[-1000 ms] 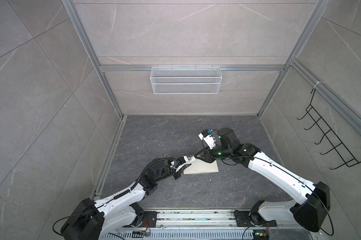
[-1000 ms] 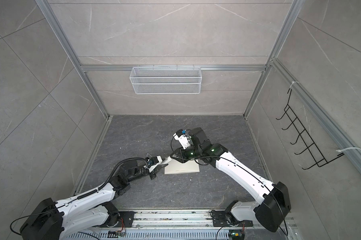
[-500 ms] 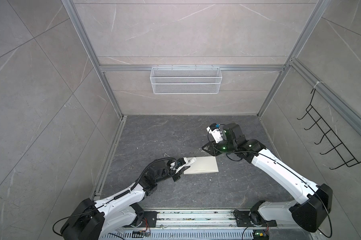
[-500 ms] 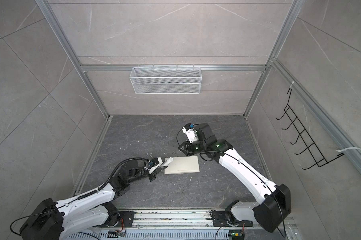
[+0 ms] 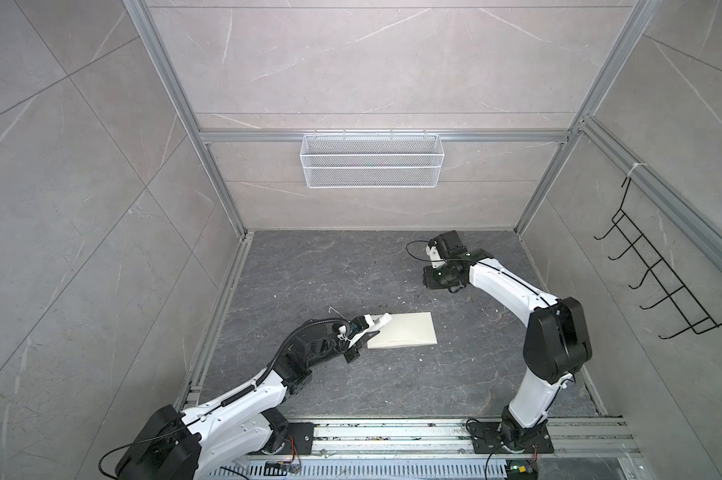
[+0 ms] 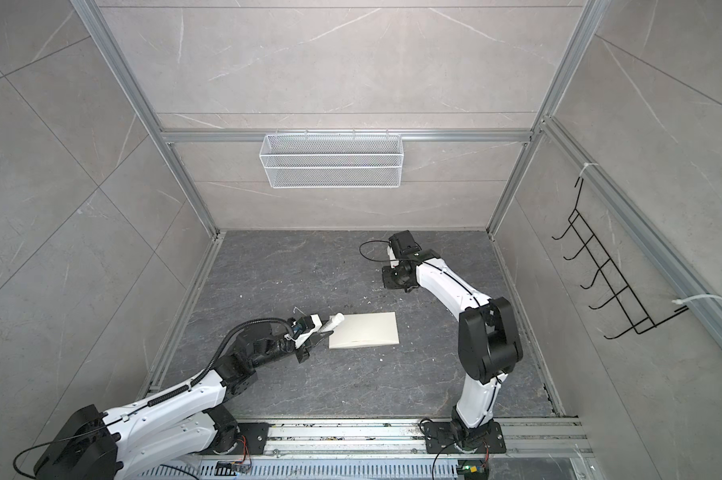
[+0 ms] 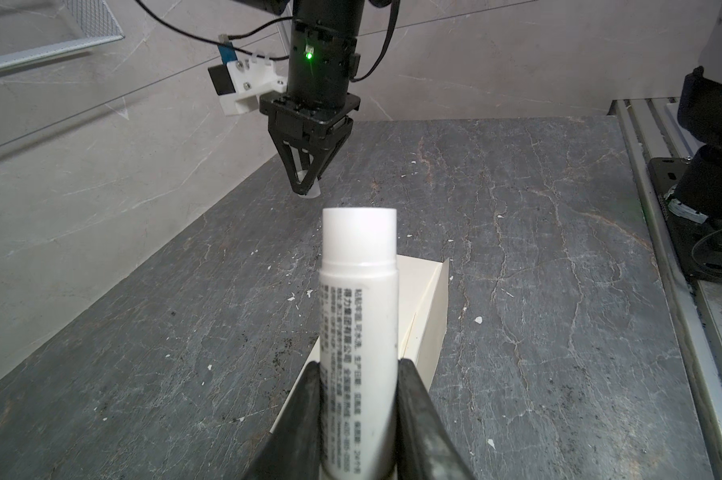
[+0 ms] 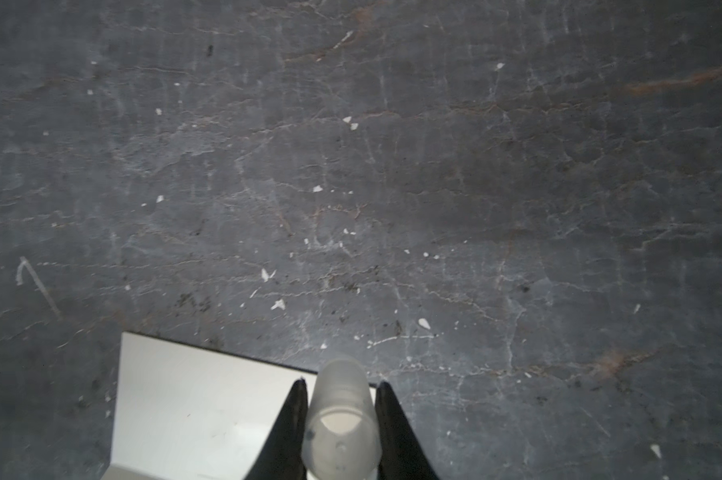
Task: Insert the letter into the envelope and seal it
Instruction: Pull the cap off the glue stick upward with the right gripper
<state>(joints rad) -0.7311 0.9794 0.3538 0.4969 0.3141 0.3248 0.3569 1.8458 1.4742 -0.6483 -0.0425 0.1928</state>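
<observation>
My right gripper holds the translucent cap (image 8: pixel 342 419) and should lower it to the bare floor beyond the envelope's far edge (image 8: pixel 411 276). It should let go of it there, because that part of the floor is empty.
The cream-white envelope (image 5: pixel 405 334) (image 6: pixel 365 330) lies flat mid-floor. It also shows in the left wrist view as the envelope (image 7: pixel 423 316) and in the right wrist view as the envelope (image 8: pixel 193 407). The letter is hidden. My left gripper (image 5: pixel 374 328) (image 6: pixel 324 332) (image 7: pixel 357 365) is shut on a white printed glue tube (image 7: pixel 357 291) whose tip pokes over the envelope's left end. My right gripper (image 8: pixel 340 384) (image 7: pixel 307 189) hangs above the floor at the back right, apart from the envelope. It is shut on a translucent cap (image 8: pixel 342 419).
A white wire basket (image 5: pixel 372 166) hangs on the back wall and a black hook rack (image 5: pixel 663 291) on the right wall. The arms' base rail (image 5: pixel 392 432) runs along the front. Small white flecks dot the dark stone floor (image 5: pixel 330 270).
My right gripper drew away from the tube at the envelope and swung to the back right, carrying the cap. The left gripper, tube and envelope stayed put.
</observation>
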